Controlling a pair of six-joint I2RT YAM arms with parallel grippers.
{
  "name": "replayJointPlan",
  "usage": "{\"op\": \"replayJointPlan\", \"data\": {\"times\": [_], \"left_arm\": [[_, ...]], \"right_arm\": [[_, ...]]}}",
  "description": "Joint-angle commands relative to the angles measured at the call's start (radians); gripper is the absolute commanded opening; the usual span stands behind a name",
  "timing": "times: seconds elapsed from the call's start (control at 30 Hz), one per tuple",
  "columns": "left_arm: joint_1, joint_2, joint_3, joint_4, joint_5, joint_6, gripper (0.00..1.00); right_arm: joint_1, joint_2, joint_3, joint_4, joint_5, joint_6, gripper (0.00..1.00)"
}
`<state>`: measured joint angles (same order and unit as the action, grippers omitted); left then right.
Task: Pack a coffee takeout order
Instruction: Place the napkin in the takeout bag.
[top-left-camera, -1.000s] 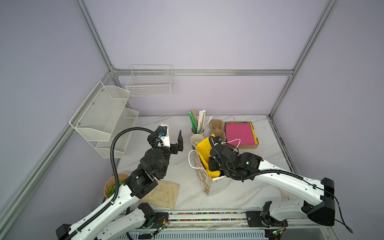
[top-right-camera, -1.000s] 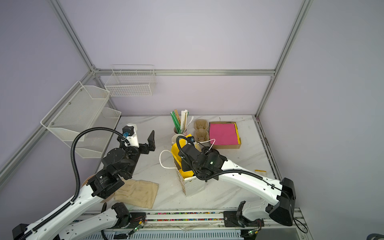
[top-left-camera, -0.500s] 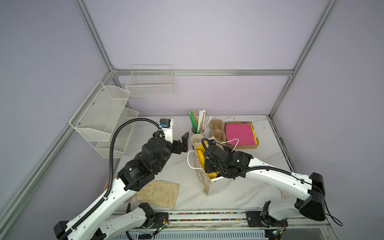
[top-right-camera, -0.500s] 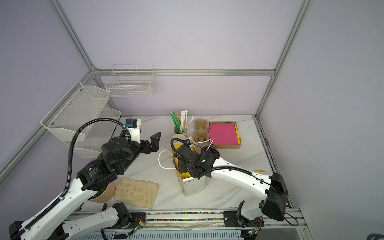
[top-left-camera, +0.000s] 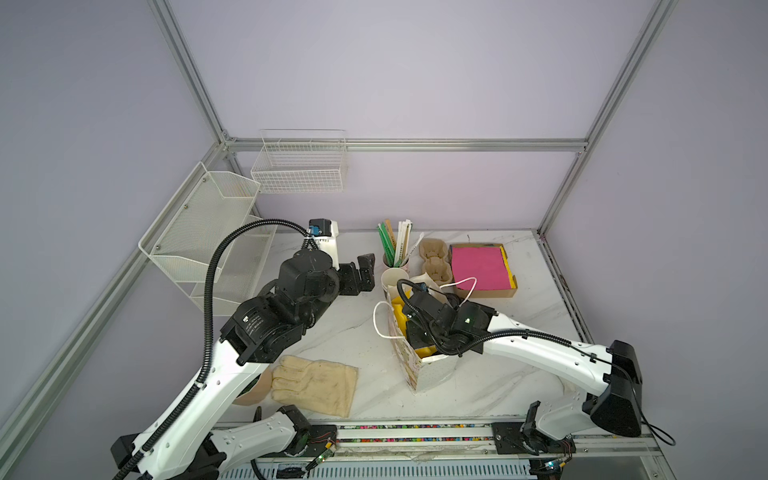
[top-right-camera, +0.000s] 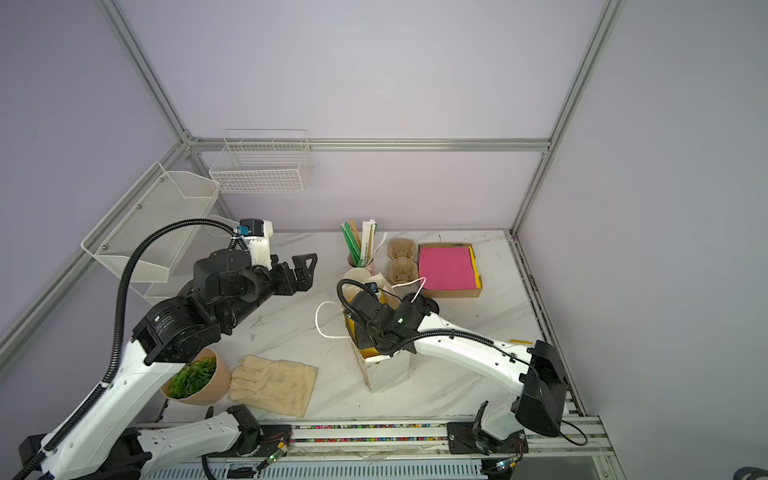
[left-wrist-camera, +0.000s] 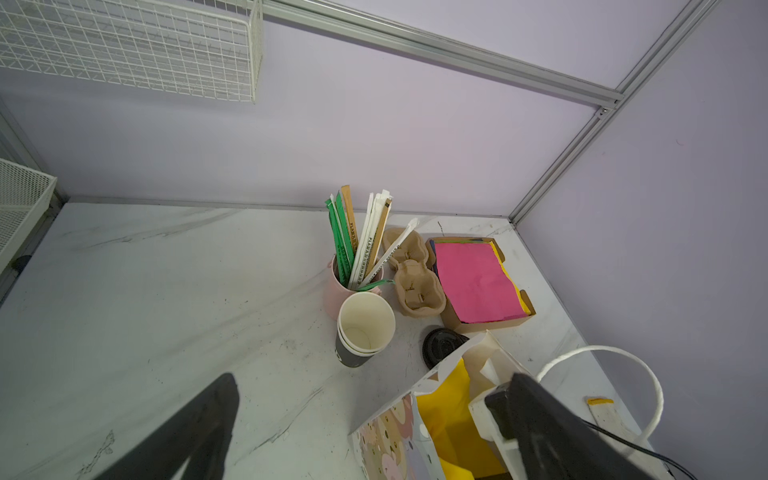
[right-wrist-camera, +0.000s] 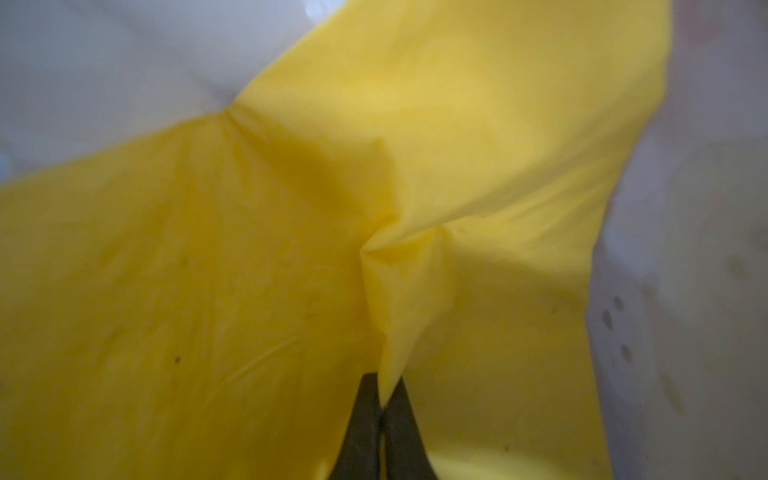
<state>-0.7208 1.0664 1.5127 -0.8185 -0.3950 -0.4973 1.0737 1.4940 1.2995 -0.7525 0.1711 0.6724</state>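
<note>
The yellow sheet already sits inside, so its fold comes free next. My right gripper eases slightly up toward the bag's opening (top-left-camera: 400, 316), which lies above the gripper's fingers, and releases the fold.
My right gripper (right-wrist-camera: 381, 384) is down inside the patterned paper bag (top-left-camera: 415, 368), shut on a pinched fold of the bright yellow sheet (right-wrist-camera: 291, 249). In both top views yellow sheet (top-left-camera: 398, 312) (top-right-camera: 368, 353) shows at the bag's mouth around the right wrist. My left gripper (top-left-camera: 362, 276) (left-wrist-camera: 365, 388) hangs open and empty just left of the bag, above the table. The brown pulp cup carrier (top-left-camera: 434, 259) (left-wrist-camera: 415, 284) lies behind the bag. A black lid (left-wrist-camera: 442, 345) shows past the bag's far edge; what is under it is hidden.
Lidless nested cups (left-wrist-camera: 365, 324) and a pink cup of wrapped straws (left-wrist-camera: 357, 249) stand behind the bag. A cardboard box with a pink sheet (top-left-camera: 480, 268) sits at the back right. A glove (top-left-camera: 316, 384) and a plant pot (top-right-camera: 195, 378) lie front left. Wire shelves (top-left-camera: 203, 232) hang on the left wall.
My left arm has risen a little and shifted slightly, still open. My right gripper has sunk deeper into the bag with the yellow sheet.
</note>
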Motion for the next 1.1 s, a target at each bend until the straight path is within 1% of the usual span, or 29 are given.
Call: {"op": "replayJointPlan", "data": {"times": [0.0,0.27,0.57,0.8,0.9,1.0,1.07], "left_arm": [[0.01,-0.016,0.054,0.0,0.02,-0.018,1.0],[0.027,-0.02,0.027,0.02,0.023,-0.003,1.0],[0.035,-0.024,0.006,0.029,0.022,0.001,1.0],[0.04,-0.026,-0.004,0.038,0.026,0.005,1.0],[0.041,-0.022,-0.006,0.04,0.03,0.007,1.0],[0.043,-0.022,-0.008,0.04,0.031,0.007,1.0],[0.043,-0.022,-0.008,0.04,0.032,0.008,1.0]], "right_arm": [[0.005,0.008,0.023,-0.037,-0.01,0.008,0.0],[0.003,-0.03,0.081,-0.045,-0.033,-0.007,0.0],[-0.008,0.002,0.05,-0.042,-0.058,-0.01,0.0],[-0.018,-0.02,0.119,-0.065,-0.008,-0.015,0.01],[-0.024,-0.024,0.149,-0.078,0.015,-0.023,0.1],[-0.032,-0.032,0.171,-0.088,0.034,-0.026,0.24],[-0.038,-0.039,0.183,-0.093,0.041,-0.027,0.28]]}}
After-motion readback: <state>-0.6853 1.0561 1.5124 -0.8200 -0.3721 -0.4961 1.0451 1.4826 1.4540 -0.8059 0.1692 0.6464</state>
